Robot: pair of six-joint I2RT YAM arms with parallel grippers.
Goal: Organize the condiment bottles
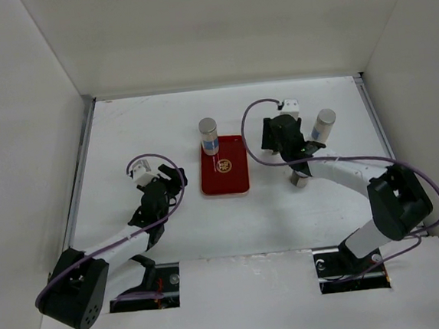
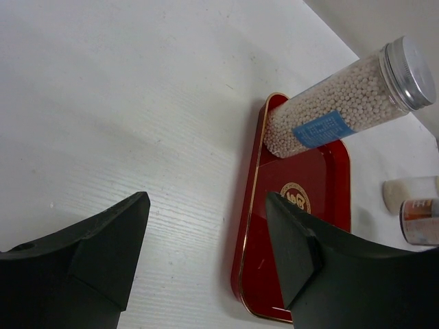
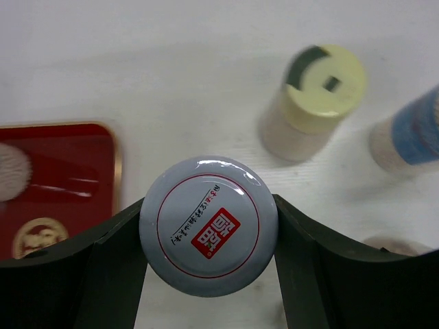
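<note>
The jar [image 3: 208, 225] goes over, left in the top view, to the tray's empty far corner [image 3: 72, 157] next, and my right gripper lowers it beside the grey-capped bottle and releases.
My right gripper [image 3: 209, 229] is shut on the pale-lidded jar [image 3: 208, 225], seen from above, just right of the red tray [image 3: 58, 185]; whether the jar touches the table I cannot tell. In the top view that gripper [image 1: 283, 140] partly hides the jar. One grey-capped, blue-banded bottle [image 1: 208, 135] stands at the tray's far edge, as the left wrist view [image 2: 343, 103] also shows. The other grey-capped bottle [image 1: 324, 124] stands on the table to the right. The yellow-capped bottle [image 3: 312, 103] stands beside it. My left gripper [image 1: 176, 176] is open and empty left of the tray [image 2: 309, 199].
A small bottle [image 1: 301, 176] stands under my right forearm; its cap colour is unclear. White walls close the table on three sides. The red tray [image 1: 223, 166] lies between the two arms, with a gold emblem in its middle.
</note>
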